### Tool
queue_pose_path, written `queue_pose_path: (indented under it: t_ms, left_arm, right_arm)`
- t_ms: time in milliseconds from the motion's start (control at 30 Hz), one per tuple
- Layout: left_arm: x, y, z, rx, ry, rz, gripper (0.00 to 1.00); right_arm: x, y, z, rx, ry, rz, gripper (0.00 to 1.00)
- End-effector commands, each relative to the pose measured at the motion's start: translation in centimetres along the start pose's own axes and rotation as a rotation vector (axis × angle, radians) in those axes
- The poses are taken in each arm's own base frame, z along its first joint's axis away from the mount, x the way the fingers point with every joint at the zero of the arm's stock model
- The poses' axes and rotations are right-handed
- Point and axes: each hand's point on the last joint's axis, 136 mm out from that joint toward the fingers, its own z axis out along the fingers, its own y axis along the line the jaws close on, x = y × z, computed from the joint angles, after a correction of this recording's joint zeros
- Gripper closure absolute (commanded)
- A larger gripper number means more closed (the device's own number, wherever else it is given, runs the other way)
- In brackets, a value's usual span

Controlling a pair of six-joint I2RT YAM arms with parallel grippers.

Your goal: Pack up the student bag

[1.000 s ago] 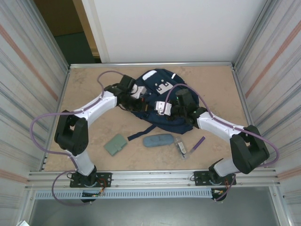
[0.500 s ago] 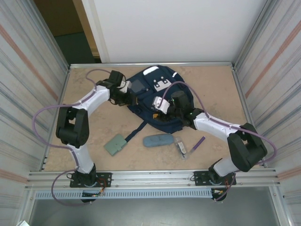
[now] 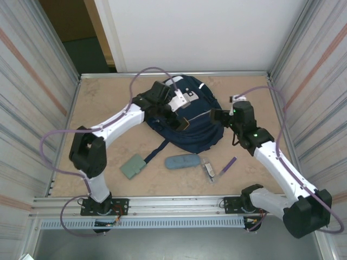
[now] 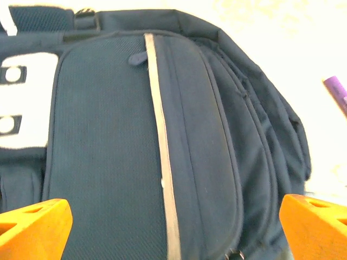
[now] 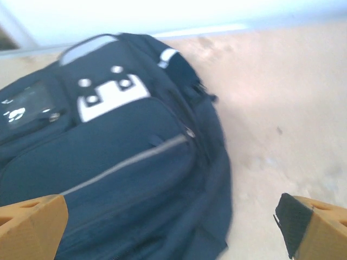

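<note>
Next, my left gripper moves down past the grey stripe onto the fold of navy piping, since that piping runs beside the stripe, below its open fingers.
The student bag, navy blue with white patches and a grey stripe, lies flat at the back middle of the table. My left gripper hovers over its front panel, open. In the left wrist view the orange fingertips stand wide apart above the bag, with nothing between them. My right gripper is at the bag's right edge, also open. In the right wrist view its fingertips are spread wide, with the bag ahead and the bare table to the right.
In front of the bag lie a grey-green wallet, a blue-grey oval case, a small clear packet and a purple pen. The pen also shows at the right edge of the left wrist view. Corrugated walls enclose the table.
Both grippers have opened and let go of the bag. The right arm drew back to the right, off the bag. The left gripper swung right, over the bag's front.
</note>
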Motion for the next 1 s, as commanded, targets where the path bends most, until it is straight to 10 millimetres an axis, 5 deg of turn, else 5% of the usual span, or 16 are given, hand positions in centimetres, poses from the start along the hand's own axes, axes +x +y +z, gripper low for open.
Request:
queue_pose_path:
  t_ms: [0,300,400,467,533,567,800,967]
  left_arm:
    - [0.2,-0.3,2.4,-0.026,0.078,0.214,0.01]
    - [1.4,-0.5,8.7,-0.128,0.231,0.283,0.04]
    - [2.0,1.1,9.7,-0.216,0.264,0.224,0.30]
    - [1.5,1.5,9.5,-0.241,0.251,0.200,0.63]
    - [0.3,1.6,8.5,-0.260,0.217,0.177,0.98]
    - [-0.1,1.8,8.1,-0.270,0.200,0.167,1.00]
    - [-5.8,4.2,-0.1,-0.238,-0.074,0.014,1.00]
    - [-6.8,7.3,-4.5,-0.181,-0.193,-0.091,1.00]
  right_arm:
    - [4.7,-2.0,-0.5,0.048,0.172,0.192,0.01]
    - [6.4,-2.4,-0.3,0.061,0.228,0.192,0.01]
    - [6.4,-2.3,-0.2,0.059,0.234,0.211,0.00]
    - [6.8,-2.0,-0.1,0.048,0.252,0.220,0.00]
    - [7.5,-1.5,0.1,0.021,0.283,0.224,0.04]
    - [7.9,-1.1,0.1,-0.002,0.307,0.226,0.06]
    - [11.6,4.2,-1.1,-0.277,0.454,-0.007,0.12]
    - [15.2,8.9,-2.2,-0.433,0.571,-0.292,0.10]
